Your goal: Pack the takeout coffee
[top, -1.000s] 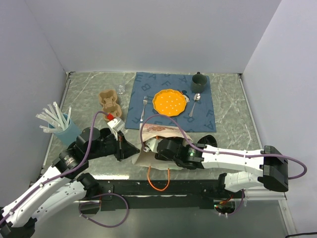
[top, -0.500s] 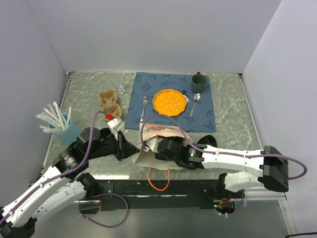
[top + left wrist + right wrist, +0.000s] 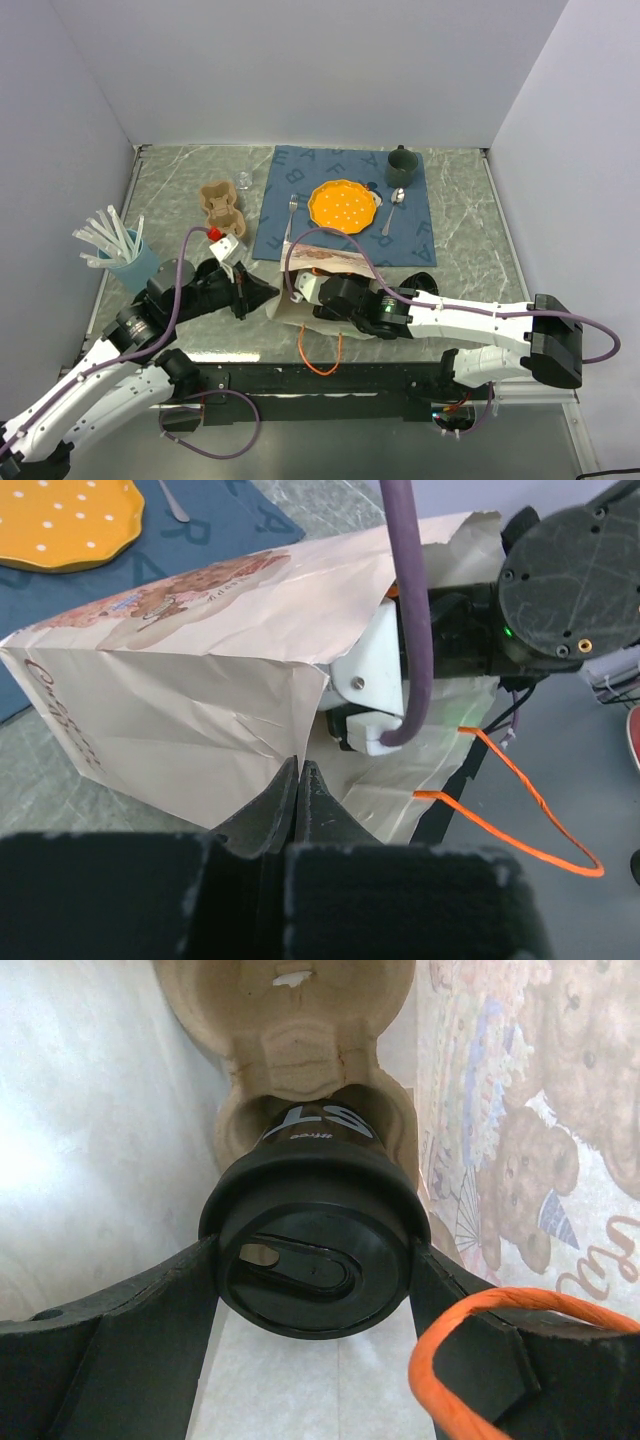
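The cup's base sits in the carrier's well, so my right gripper should next ease slightly outward inside the paper bag (image 3: 325, 258) and open off the lid's rim to release the cup.
The takeout coffee (image 3: 312, 1250), a black cup with a black lid, sits in a well of a brown pulp carrier (image 3: 290, 1050) inside the paper bag (image 3: 325, 258). My right gripper (image 3: 315, 1265) reaches into the bag, and its fingers (image 3: 150, 1310) press the lid's rim on both sides. In the top view the bag hides the cup and that gripper's fingers. My left gripper (image 3: 298, 768) is shut, pinching the bag's (image 3: 180, 690) paper edge at the mouth. An orange bag handle (image 3: 500, 1310) loops over the right finger.
A second pulp carrier (image 3: 220, 203) and a small glass (image 3: 245, 181) lie at the back left. A blue cup of straws (image 3: 135, 262) stands on the left. The blue mat (image 3: 420, 235) bears an orange plate (image 3: 343, 206), fork (image 3: 290, 220), spoon (image 3: 393, 208) and green mug (image 3: 401, 165).
The bag's mouth has shifted a little to the left and back with my left gripper. The orange handle has moved slightly away from the table edge. Both grips are unchanged.
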Tool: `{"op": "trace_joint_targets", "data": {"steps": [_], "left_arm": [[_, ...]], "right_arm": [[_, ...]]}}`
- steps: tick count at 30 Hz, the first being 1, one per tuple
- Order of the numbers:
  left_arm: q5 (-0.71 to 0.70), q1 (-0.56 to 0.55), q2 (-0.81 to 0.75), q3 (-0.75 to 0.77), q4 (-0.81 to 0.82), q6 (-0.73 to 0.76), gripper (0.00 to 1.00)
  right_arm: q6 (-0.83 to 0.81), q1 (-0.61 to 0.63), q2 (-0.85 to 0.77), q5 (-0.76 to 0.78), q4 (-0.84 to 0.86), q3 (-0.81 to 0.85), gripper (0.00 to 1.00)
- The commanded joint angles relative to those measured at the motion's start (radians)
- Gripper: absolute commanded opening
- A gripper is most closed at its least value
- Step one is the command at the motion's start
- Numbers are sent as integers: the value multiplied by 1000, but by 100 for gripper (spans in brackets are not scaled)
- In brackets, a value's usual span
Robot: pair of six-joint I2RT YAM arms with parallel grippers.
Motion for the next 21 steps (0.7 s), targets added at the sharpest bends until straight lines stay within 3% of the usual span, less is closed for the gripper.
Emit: {"op": "trace_joint_targets", "data": {"steps": [1,10,21], "left_arm": [[80,-4,-31,-19,82,18,1],[87,-5,-48,-16,28,-11,1],[82,-5,-19,-25,30,-40,1]], "right_arm": [[-14,-17,-12,70,39,21,41],[-65,-15,-12,183,145,4,40],[-34,-32,-61,131,197,-83,41]]}}
